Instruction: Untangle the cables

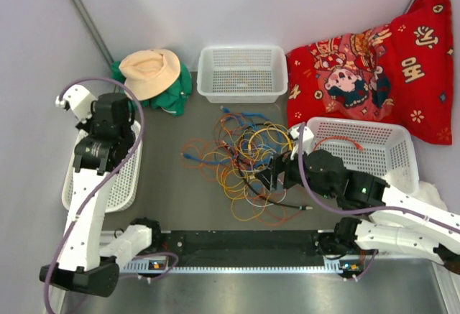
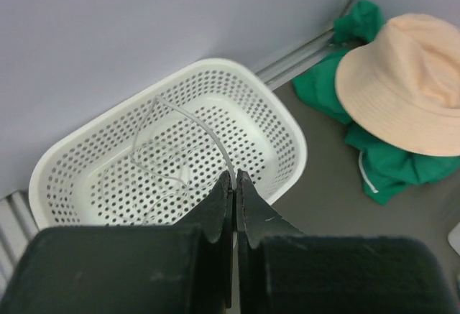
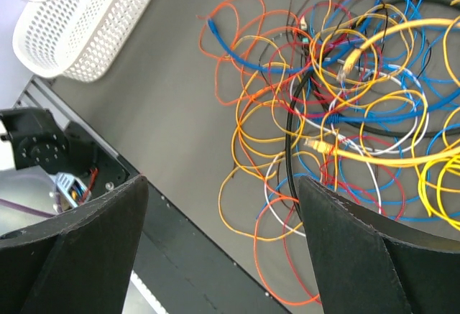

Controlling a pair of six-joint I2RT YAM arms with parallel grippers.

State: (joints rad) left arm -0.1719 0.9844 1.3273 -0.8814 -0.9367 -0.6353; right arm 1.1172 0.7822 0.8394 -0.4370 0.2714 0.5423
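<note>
The robot's right gripper will go down toward the right in its wrist view, onto the yellow cable [image 1: 260,173] [image 3: 358,157] next to the yellow plug, because the cable is outside the open fingers.
The cables [image 1: 248,159] lie in a tangled heap of yellow, orange, blue, red, white and black loops at the middle of the table. In the right wrist view this tangle [image 3: 338,113] spreads up and to the right. My right gripper [image 3: 223,181] hangs open over the heap's near right edge [image 1: 269,177], with nothing between its fingers. My left gripper [image 2: 234,174] is shut on a thin white cable [image 2: 208,131], which loops down into the white basket [image 2: 215,62] below it. In the top view that gripper [image 1: 92,162] is over the left basket [image 1: 126,177].
A peach hat [image 1: 149,72] rests on green cloth [image 1: 180,91] at the back left. An empty white basket [image 1: 242,73] stands at the back middle. Another basket [image 1: 359,163] on the right holds a red cable [image 1: 345,141]. A red cushion [image 1: 374,70] fills the back right.
</note>
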